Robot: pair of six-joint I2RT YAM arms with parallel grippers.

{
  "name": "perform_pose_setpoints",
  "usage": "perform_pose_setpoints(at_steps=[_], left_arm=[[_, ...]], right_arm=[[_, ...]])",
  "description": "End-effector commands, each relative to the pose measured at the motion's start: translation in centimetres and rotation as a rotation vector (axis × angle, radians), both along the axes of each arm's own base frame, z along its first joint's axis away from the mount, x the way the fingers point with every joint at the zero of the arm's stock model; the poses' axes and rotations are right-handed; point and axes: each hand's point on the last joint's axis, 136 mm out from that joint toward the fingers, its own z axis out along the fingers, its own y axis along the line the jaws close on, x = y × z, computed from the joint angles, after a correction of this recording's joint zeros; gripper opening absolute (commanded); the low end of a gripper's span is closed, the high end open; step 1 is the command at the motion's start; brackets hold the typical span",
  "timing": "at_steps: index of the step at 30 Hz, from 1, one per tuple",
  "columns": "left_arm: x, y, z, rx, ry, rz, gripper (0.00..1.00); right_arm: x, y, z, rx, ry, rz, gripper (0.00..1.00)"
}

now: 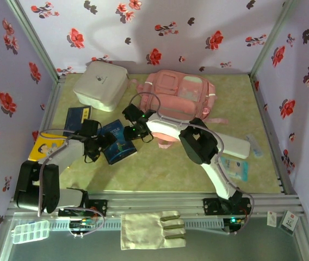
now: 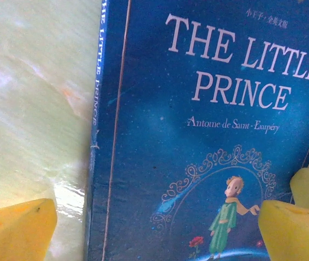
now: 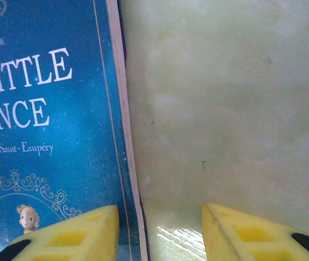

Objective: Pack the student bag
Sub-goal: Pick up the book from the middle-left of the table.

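The spine edge of the flat book runs between my open fingers. Next, my left gripper should tilt to meet the spine edge-on near its lower end.
The student bag [image 1: 181, 91], a pink backpack, lies at the back of the table. A blue book, The Little Prince [image 1: 123, 147] [image 2: 209, 136] [image 3: 45, 119], lies flat in the middle. My left gripper [image 1: 107, 142] [image 2: 154, 239] hovers low and open over the book's spine side, one yellow finger [image 2: 16, 228] above the table and the other [image 2: 293, 228] above the cover. My right gripper [image 1: 136, 132] [image 3: 160, 239] is open at the opposite side. The book's page edge lies in its gap, one finger [image 3: 67, 234] over the cover, the other [image 3: 252, 234] over the table.
A white rounded box [image 1: 101, 84] stands at the back left. A dark blue book [image 1: 78, 118] and a yellow book [image 1: 45, 148] lie at the left. A long white case [image 1: 236, 147] and a pale blue packet [image 1: 235, 168] lie at the right. Flowered walls enclose the table.
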Motion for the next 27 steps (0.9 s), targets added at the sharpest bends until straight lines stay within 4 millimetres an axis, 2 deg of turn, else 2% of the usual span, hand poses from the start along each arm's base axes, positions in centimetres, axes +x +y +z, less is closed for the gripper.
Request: perform_pose_setpoints(at_steps=[1, 7, 12, 18, 22, 27], left_arm=[[0.0, -0.2, -0.5, -0.025, 0.012, 0.002, 0.95], [0.1, -0.8, -1.1, -0.056, 0.017, -0.008, 0.92], [0.8, -1.6, -0.2, -0.097, -0.023, -0.028, 0.89], [1.4, -2.6, 1.0, -0.151, -0.053, -0.062, 0.84], [2.0, -3.5, 3.0, -0.2, -0.103, -0.081, 0.79], [3.0, -4.4, 7.2, -0.281, -0.222, -0.078, 0.75]], right_arm=[[-1.0, -0.5, -1.7, -0.054, 0.042, 0.025, 0.41], [-1.3, -0.7, -2.4, -0.07, 0.067, 0.018, 0.33], [-1.4, -1.3, -3.2, -0.096, 0.081, 0.003, 0.3], [-1.4, -0.7, -3.3, -0.067, 0.098, -0.012, 0.28], [-1.6, -0.6, -3.6, -0.057, 0.113, -0.019, 0.28], [-1.7, -0.9, -3.8, -0.059, 0.127, -0.03, 0.27]])
